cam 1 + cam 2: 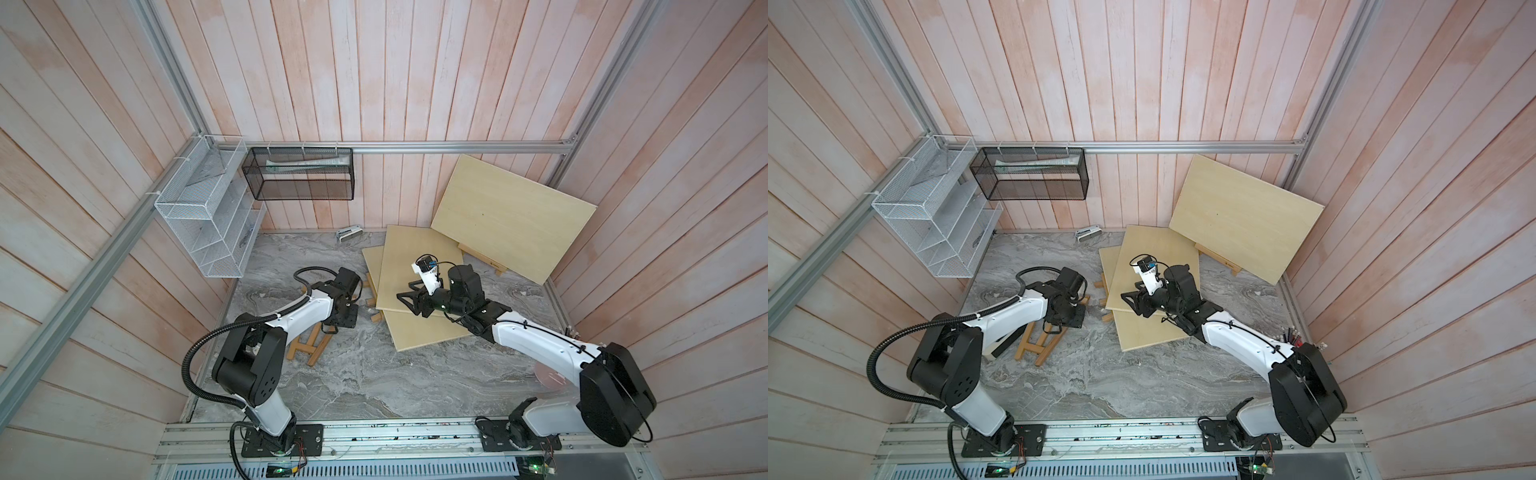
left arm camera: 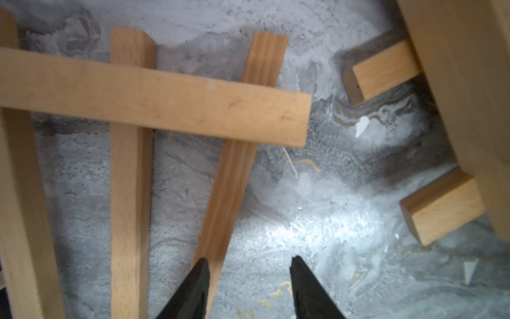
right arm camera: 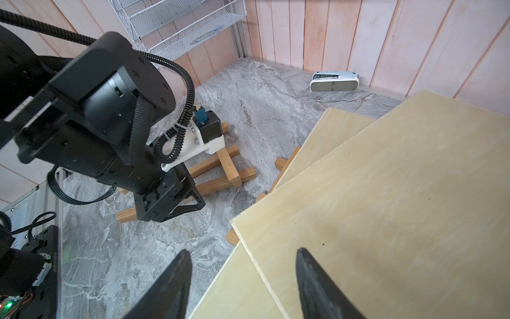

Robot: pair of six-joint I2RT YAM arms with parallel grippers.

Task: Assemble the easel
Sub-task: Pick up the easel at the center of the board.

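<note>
My left gripper centers its open fingers over the easel leg nearest the boards and lowers them astride next. The leg lies below, under just one fingertip.
A wooden easel frame (image 1: 311,345) (image 1: 1038,345) lies flat on the marble table, its crossbar (image 2: 165,102) laid over its legs. My left gripper (image 1: 332,328) (image 2: 249,261) hovers over it, open, one fingertip (image 2: 201,273) above a leg and nothing between the fingers. Pale plywood boards (image 1: 415,245) (image 1: 1142,245) lie overlapped mid-table, with wooden leg ends (image 2: 383,70) sticking out from under them. My right gripper (image 1: 405,297) (image 3: 244,252) hangs open and empty above the corner of these boards (image 3: 386,207).
A larger board (image 1: 511,216) leans in the back right corner on another small easel (image 1: 482,259). A white wire rack (image 1: 208,216) and a black mesh basket (image 1: 299,174) hang on the walls. A small white device (image 3: 334,81) lies by the back wall.
</note>
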